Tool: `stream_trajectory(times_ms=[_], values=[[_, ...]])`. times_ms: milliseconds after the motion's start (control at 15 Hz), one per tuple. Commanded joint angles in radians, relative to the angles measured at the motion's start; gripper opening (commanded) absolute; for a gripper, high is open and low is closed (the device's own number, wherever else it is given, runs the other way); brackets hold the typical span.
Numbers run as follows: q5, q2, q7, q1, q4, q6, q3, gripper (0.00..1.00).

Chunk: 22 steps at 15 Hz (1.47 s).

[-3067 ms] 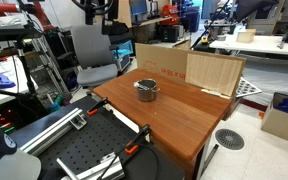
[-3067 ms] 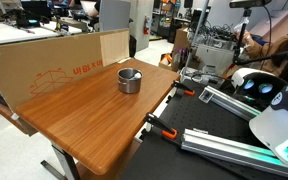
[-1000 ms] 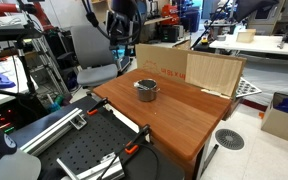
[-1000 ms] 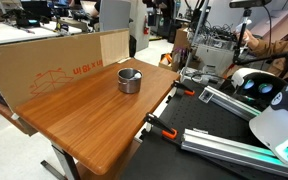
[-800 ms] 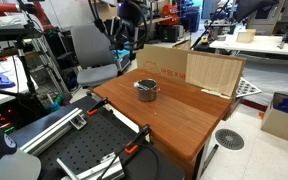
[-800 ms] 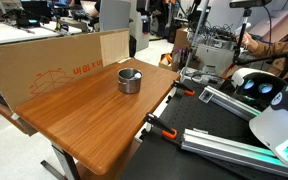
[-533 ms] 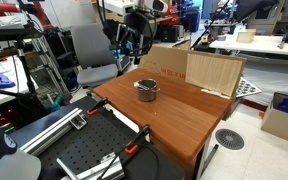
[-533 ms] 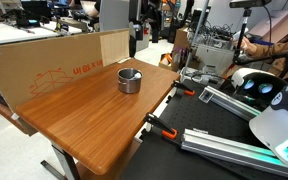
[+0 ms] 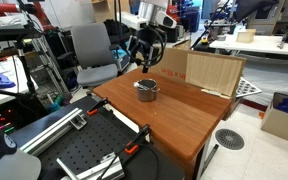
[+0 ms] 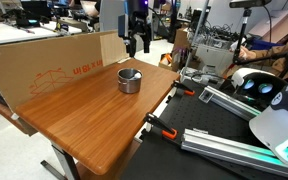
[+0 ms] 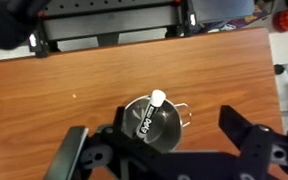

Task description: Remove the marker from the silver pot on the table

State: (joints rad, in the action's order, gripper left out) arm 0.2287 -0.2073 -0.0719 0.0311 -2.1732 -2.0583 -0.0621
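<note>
Next, my gripper lowers over the pot first, to close on the marker, whose white cap sticks up at the pot's rim below my spread fingers.
The silver pot stands on the reddish-brown table, near its far side; it shows in both exterior views. In the wrist view the pot holds the marker, a black pen with a white cap that leans on the pot's rim. My gripper hangs open in the air above the pot, not touching it. In the wrist view its two fingers spread wide on either side of the pot.
A cardboard sheet and a cardboard box stand along the table's far edge; cardboard also lines one side. A black perforated board with clamps lies beside the table. A grey chair stands behind.
My gripper has come down and across from high at the back to a spot right above the pot. The pot and marker have not moved.
</note>
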Motion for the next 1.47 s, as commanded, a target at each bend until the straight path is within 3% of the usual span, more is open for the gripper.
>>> stream_trajectory(times_ms=[0,933,1000,1067,1200,1400], values=[[-0.018,-0.085,0.04,-0.02,0.08,0.04,0.022,1.0],[-0.07,-0.265,0.1,-0.007,0.181,0.076,0.049,1.0],[-0.066,-0.271,0.098,-0.009,0.187,0.078,0.05,0.93],[-0.066,-0.278,0.095,-0.01,0.195,0.081,0.051,0.72],[-0.068,-0.286,0.095,-0.01,0.205,0.084,0.051,0.68],[-0.068,-0.296,0.096,-0.01,0.22,0.094,0.05,0.43]])
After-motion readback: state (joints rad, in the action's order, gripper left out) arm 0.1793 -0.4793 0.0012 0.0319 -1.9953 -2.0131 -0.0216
